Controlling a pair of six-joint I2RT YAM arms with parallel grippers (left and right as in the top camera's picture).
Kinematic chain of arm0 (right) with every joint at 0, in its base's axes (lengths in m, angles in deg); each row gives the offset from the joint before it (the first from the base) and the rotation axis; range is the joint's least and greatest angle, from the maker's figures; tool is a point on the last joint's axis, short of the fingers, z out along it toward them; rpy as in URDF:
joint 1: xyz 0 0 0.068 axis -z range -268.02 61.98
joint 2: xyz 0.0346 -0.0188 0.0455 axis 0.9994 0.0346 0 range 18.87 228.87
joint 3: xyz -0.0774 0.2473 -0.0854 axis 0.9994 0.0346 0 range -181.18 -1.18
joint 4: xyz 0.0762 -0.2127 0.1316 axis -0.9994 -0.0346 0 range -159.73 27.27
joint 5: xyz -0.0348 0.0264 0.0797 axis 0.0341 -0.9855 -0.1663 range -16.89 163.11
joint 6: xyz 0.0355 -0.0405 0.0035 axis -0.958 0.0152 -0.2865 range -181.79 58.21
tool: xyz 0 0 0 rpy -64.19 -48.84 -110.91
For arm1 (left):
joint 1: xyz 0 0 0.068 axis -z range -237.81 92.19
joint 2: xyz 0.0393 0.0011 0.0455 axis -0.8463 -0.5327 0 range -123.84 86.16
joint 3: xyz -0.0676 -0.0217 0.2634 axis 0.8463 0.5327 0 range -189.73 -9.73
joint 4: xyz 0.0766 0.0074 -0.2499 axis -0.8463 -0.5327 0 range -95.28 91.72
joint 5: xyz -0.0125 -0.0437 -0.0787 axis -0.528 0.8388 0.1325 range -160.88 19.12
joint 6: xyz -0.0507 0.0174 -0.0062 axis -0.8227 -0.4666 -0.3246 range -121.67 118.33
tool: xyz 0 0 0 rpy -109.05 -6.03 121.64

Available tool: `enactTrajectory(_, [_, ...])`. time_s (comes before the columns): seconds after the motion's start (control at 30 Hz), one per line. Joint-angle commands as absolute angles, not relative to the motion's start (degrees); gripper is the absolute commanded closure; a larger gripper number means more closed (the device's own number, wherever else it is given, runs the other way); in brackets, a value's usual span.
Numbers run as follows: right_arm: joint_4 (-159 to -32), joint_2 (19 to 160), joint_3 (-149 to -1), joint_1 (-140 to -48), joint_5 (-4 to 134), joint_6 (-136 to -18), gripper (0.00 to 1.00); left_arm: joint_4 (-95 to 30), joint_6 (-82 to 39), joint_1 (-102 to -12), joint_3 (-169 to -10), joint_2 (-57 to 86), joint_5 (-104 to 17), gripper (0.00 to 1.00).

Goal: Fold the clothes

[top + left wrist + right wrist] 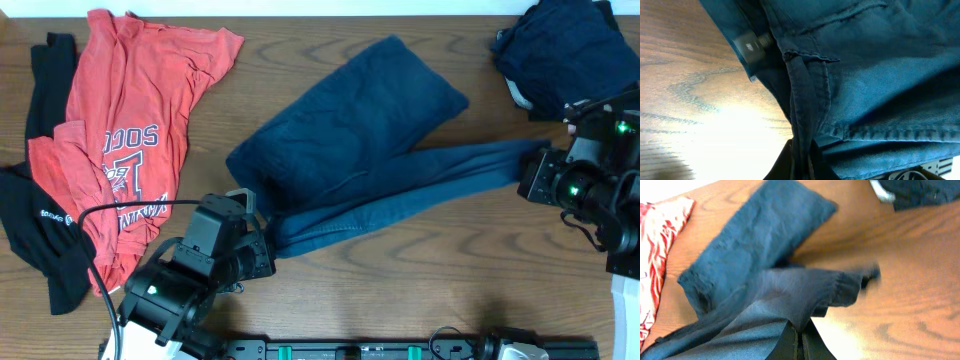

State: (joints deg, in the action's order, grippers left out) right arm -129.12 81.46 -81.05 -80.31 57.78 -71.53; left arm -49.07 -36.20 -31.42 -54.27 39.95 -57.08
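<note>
The left gripper carries the waistband end outward over the other leg next, toward the edge by the red T-shirt, then releases it.
Dark blue trousers (350,130) lie across the middle of the table, one leg folded back toward the top, the other stretched to the right. My left gripper (268,240) is shut on the waistband end; the left wrist view shows the fabric (850,75) pinched between the fingers (802,165). My right gripper (530,175) is shut on the cuff of the stretched leg; the right wrist view shows the cuff (840,287) draped over the closed fingers (800,340).
A red T-shirt (130,110) lies at the left over black garments (45,240). A folded dark blue garment (565,45) sits at the top right corner. Bare wood shows along the front of the table (420,280).
</note>
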Motion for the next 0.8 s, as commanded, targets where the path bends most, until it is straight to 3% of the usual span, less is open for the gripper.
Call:
enactTrajectory(0.0, [-125.7,85.1,-82.1,-79.2,62.1,-70.0,0.99,-50.0,-41.2,-31.2,-55.1,40.2,-68.3,0.94])
enactTrajectory(0.33, [-110.4,103.8,-82.1,-80.9,57.6,-69.8,0.99,-45.1,-43.0,-31.2,-54.9,37.2,-84.7,0.94])
enactTrajectory(0.77, [-78.4,124.3,-82.1,-89.6,53.4,-67.7,0.99,-31.3,-50.3,-31.3,-54.8,16.6,-99.2,0.94])
